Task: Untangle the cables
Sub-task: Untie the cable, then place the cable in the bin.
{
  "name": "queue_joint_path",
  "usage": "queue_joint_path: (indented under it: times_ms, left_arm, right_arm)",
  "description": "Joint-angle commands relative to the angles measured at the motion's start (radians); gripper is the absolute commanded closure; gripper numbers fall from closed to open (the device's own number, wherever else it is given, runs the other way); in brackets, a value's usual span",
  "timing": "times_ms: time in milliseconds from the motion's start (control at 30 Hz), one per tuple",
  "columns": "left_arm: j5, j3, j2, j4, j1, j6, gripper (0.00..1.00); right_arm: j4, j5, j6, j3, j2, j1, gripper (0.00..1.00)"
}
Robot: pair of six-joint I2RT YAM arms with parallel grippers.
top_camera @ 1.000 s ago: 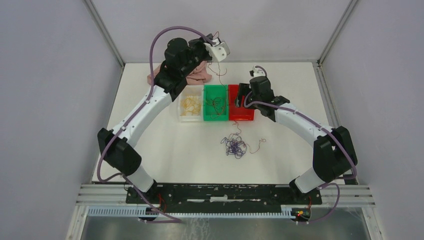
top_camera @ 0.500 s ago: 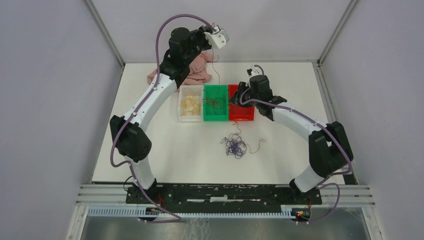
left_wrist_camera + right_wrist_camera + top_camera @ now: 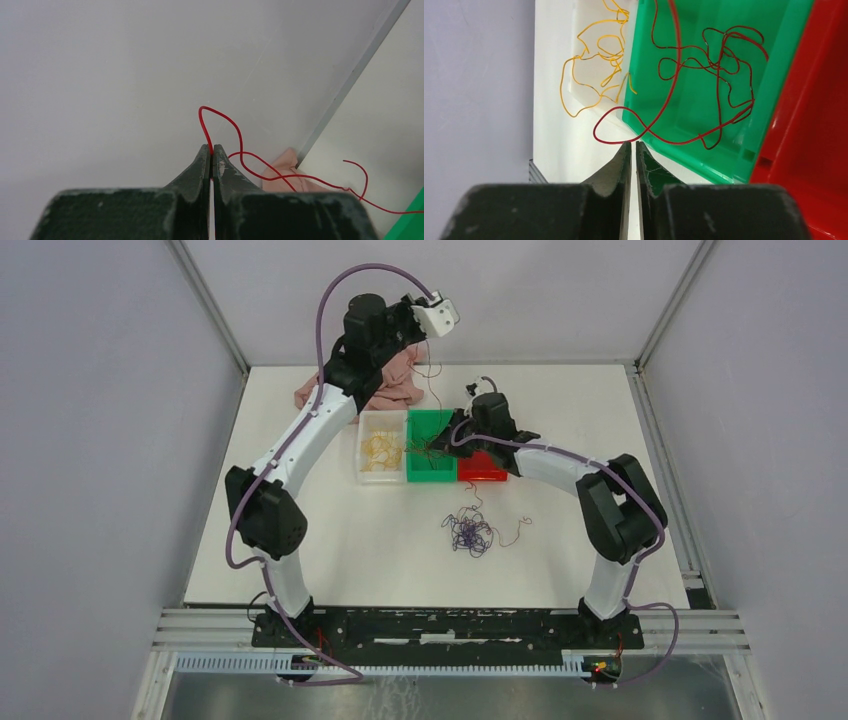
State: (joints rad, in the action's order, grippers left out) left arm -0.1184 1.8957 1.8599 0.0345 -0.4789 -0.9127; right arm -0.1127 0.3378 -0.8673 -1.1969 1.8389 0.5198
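My left gripper should move down and back over the green bin holding more red cables and release the red cable, since the bin lies below and back from it.
My left gripper is raised high at the back, shut on a red cable that hangs down toward the green bin. My right gripper hovers at the green bin's near corner, closed to a thin slit on nothing, a loop of that red cable passing just beyond its tips. More dark red cables lie tangled in the green bin. Yellow cables fill the clear bin. A purple tangle with a loose red strand sits on the table in front of the bins.
A red bin adjoins the green one on the right, partly under my right arm. A pink garment lies at the back left behind the bins. The enclosure walls stand close behind my left gripper.
My right gripper moved left from the red bin to the green bin and closed its jaws. The left arm lifted slightly higher with the red cable.
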Motion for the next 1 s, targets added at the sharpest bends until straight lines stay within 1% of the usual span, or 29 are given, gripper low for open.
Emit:
queue_joint_path:
  times_ms: [0, 167, 300, 400, 633, 967]
  left_arm:
    - [-0.044, 0.011, -0.029, 0.038, 0.004, 0.081, 0.97]
    - [-0.054, 0.006, -0.036, 0.08, 0.004, 0.121, 0.97]
    - [-0.067, -0.001, -0.047, 0.122, 0.005, 0.152, 0.97]
    - [-0.073, -0.008, -0.05, 0.143, 0.007, 0.183, 0.97]
    - [-0.098, -0.012, -0.049, 0.187, 0.014, 0.258, 0.97]
    - [-0.146, -0.065, -0.095, 0.206, 0.014, 0.302, 0.97]
  right_arm:
    - [0.0, -0.131, 0.017, -0.049, -0.023, 0.052, 0.89]
    - [0.051, -0.243, 0.0, -0.063, -0.002, 0.07, 0.94]
    - [0.02, -0.224, -0.008, -0.063, 0.015, 0.071, 0.97]
    - [0.008, -0.236, -0.013, -0.049, 0.005, 0.071, 0.97]
    - [0.072, -0.279, 0.007, -0.096, 0.044, 0.076, 0.99]
    - [0.151, -0.376, 0.053, -0.122, 0.12, 0.093, 1.0]
